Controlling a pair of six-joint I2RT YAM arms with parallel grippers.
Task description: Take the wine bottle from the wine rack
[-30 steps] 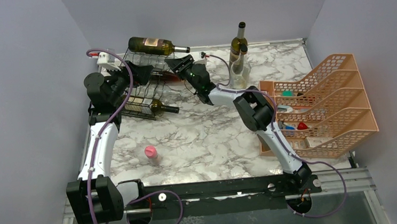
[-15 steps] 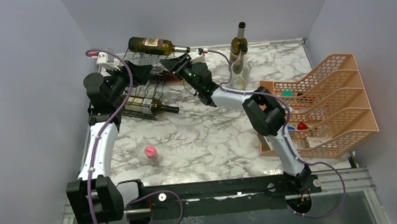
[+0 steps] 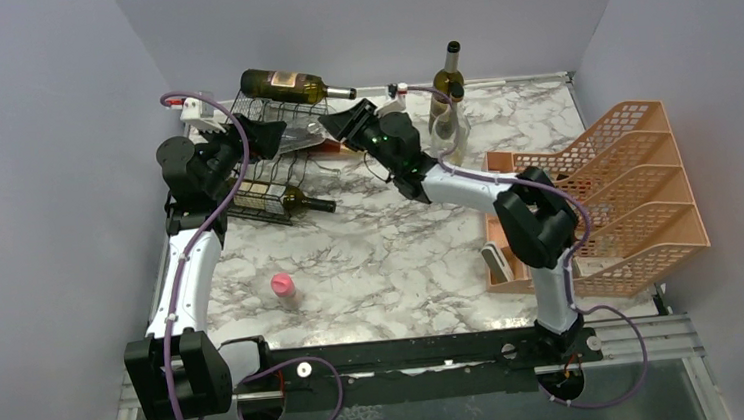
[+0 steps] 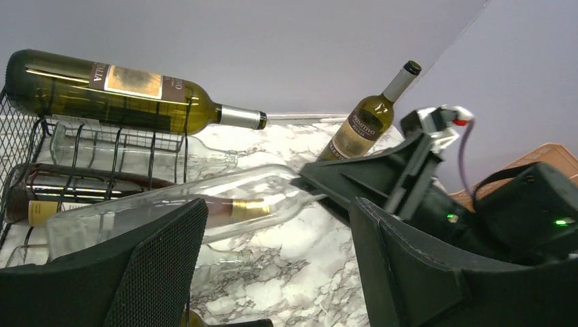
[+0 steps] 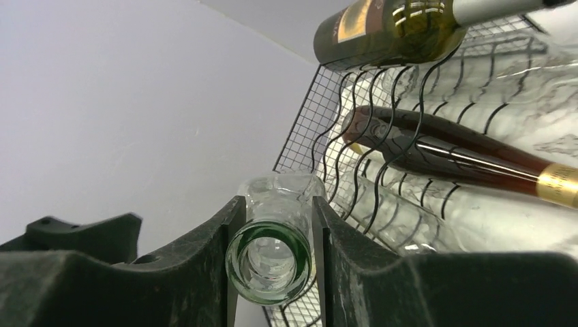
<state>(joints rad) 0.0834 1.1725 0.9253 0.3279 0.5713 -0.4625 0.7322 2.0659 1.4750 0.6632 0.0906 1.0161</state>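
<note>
Next, my right gripper swings to the right in the top view and turns to stand the still slanting bottle beside the upright clear bottle.
The black wire wine rack stands at the table's back left. A clear glass wine bottle lies slanted at the rack's front, neck pointing right. My right gripper is shut on that neck; in the right wrist view the bottle's green-tinted mouth rim sits between the two pads. My left gripper hovers over the rack's left side, open, and the clear bottle's body passes beyond its fingertips. A green bottle rests on top of the rack and a dark red bottle lies inside it.
Another dark bottle sticks out of the rack's lowest cell. Two upright bottles stand at the back centre. A peach tiered organizer fills the right side. A small pink object sits on the marble top near the left arm.
My right arm's elbow has swung to the right and its jaws have closed on the clear bottle's neck. The left arm has stayed where it was.
</note>
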